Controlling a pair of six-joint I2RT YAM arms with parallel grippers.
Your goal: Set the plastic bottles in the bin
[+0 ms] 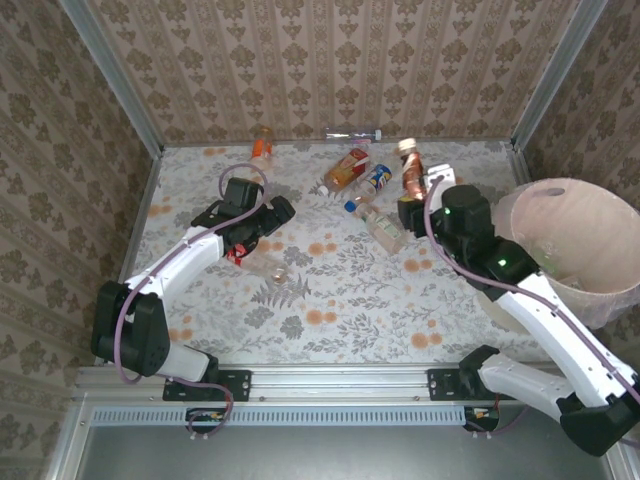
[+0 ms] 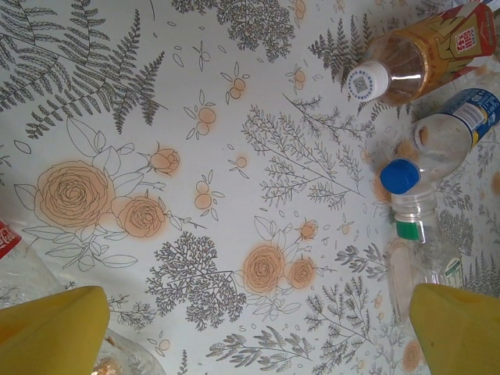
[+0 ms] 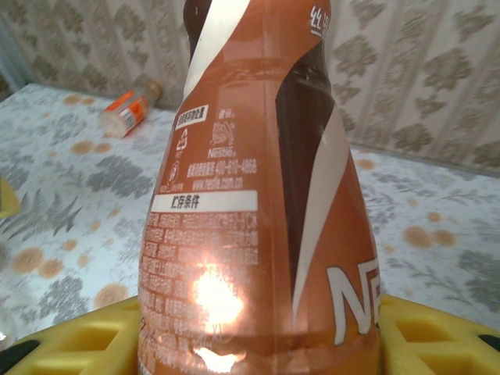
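Observation:
The brown-labelled bottle [image 1: 409,172] goes across the bin's rim and over the bin's opening [image 1: 572,232] next, carried by my right gripper.
My right gripper [image 1: 411,208] [image 3: 258,348] is shut on a brown-labelled plastic bottle [image 1: 409,172] [image 3: 258,195], its yellow fingers [image 3: 70,340] pressed on both sides of the bottle's lower body. The pinkish-beige bin [image 1: 590,215] with its clear liner stands to the right of that arm. My left gripper [image 1: 278,212] [image 2: 254,336] hangs open over the flowered table with nothing between its fingertips [image 2: 51,328]. Loose bottles lie ahead of it: an orange-labelled one [image 2: 414,62] [image 1: 347,168], a blue-capped one [image 2: 437,148] [image 1: 375,180] and a green-capped clear one [image 2: 418,258] [image 1: 383,228].
A red-labelled clear bottle [image 1: 238,253] [image 2: 12,250] lies by the left arm. An orange bottle [image 1: 262,145] [image 3: 129,109] and a clear bottle [image 1: 355,135] rest near the back wall. Patterned walls close in the table on three sides.

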